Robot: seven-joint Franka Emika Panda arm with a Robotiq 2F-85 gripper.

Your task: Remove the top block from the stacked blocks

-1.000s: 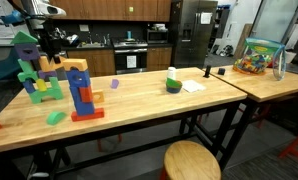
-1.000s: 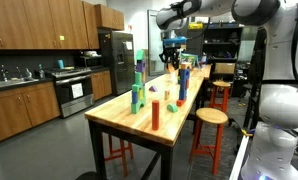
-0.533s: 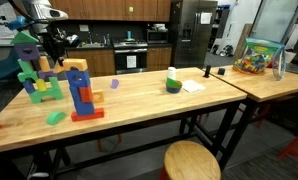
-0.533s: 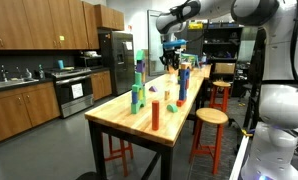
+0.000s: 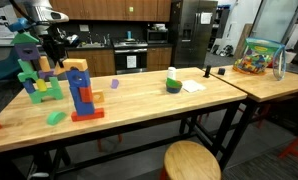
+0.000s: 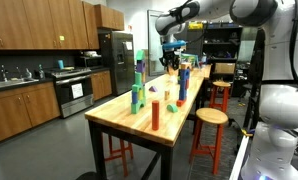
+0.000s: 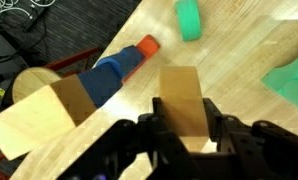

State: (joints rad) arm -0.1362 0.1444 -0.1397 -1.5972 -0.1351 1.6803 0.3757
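I should next lower my gripper beside the tower (image 7: 109, 78) toward the bare tabletop by the loose green block and release the top block, as that spot is clear.
The stacked blocks (image 5: 82, 92) stand on the wooden table: a flat red base, blue blocks and an orange-yellow block left on top. They also show in an exterior view (image 6: 184, 82). In the wrist view the tower (image 7: 109, 78) lies below and to the left. My gripper (image 7: 182, 128) is shut on a small yellow wooden block, held clear of the tower. In both exterior views the gripper (image 5: 56, 55) (image 6: 170, 57) hangs beside the tower's top, over the table.
A wider green, purple and blue block structure (image 5: 31, 70) stands close beside the gripper. Loose green blocks (image 5: 55, 118) (image 7: 189, 18), a small purple block (image 5: 114, 84), a green cup (image 5: 173, 83) and a red cylinder (image 6: 155, 113) lie on the table. A stool (image 5: 192, 160) stands in front.
Almost nothing differs; the gripper still holds the yellow block at about the same spot beside the tower.
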